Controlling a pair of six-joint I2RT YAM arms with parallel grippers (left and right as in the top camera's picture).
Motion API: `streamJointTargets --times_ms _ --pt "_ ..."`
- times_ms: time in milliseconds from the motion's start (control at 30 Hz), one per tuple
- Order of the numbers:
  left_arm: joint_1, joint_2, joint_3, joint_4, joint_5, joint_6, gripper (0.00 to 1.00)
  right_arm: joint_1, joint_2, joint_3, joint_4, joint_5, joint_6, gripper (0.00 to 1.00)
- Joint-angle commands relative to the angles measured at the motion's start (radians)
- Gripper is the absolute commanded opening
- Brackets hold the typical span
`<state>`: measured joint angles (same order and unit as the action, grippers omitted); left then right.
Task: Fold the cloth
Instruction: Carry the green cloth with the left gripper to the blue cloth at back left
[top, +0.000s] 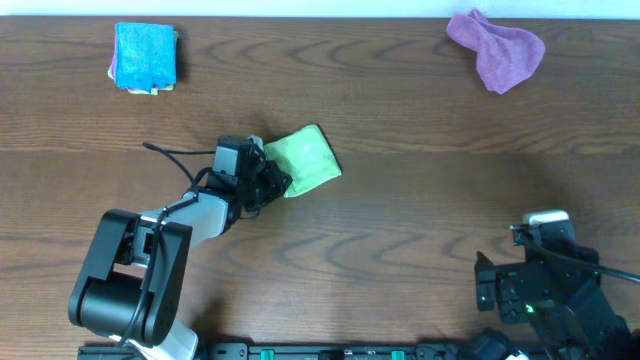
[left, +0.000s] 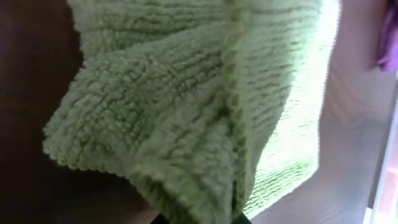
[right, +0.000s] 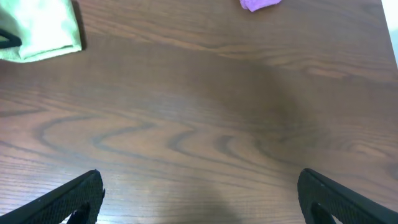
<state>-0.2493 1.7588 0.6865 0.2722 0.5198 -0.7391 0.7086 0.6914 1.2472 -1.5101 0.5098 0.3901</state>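
The lime-green cloth is already folded small, so my left gripper will lift it next, then carry it outward over the blue cloth's stack (top: 146, 57) and lower it there.
The lime-green cloth (top: 305, 159) lies folded small in the middle of the table, and it fills the left wrist view as fuzzy green pile (left: 199, 106). My left gripper (top: 272, 180) is at the cloth's near left edge, shut on a bunch of it; the fingertips are buried under the fabric. My right gripper (right: 202, 193) hovers wide open over bare wood at the front right (top: 535, 265), with nothing between its fingers. From there the cloth (right: 40, 28) shows at the far left.
A bright blue cloth (top: 146, 57) lies folded on a small stack at the back left. A crumpled purple cloth (top: 497, 48) sits at the back right, and its edge shows in the right wrist view (right: 258, 4).
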Motion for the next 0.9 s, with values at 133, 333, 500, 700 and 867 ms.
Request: streamJointTargets --times_ms 133,333,500,700,867 --pt "0.079 0.0 0.122 0.085 0.093 -0.017 0.06 -0.005 -0.005 0.0 -0.001 0.018 -0.002 0.99" --pt "0.174 -0.024 0.396 0.084 0.065 -0.038 0.06 -0.005 -0.005 0.0 -0.005 0.018 -0.002 0.99" --pt "0.294 -0.024 0.525 0.085 -0.149 -0.119 0.05 -0.005 -0.005 0.0 -0.021 0.017 -0.001 0.99" --pt "0.416 -0.011 0.541 0.101 -0.308 -0.113 0.06 -0.005 -0.005 0.0 -0.003 0.018 0.007 0.99" --pt "0.43 0.07 0.541 0.316 -0.353 -0.034 0.06 -0.005 -0.005 0.0 0.011 0.018 0.01 0.99"
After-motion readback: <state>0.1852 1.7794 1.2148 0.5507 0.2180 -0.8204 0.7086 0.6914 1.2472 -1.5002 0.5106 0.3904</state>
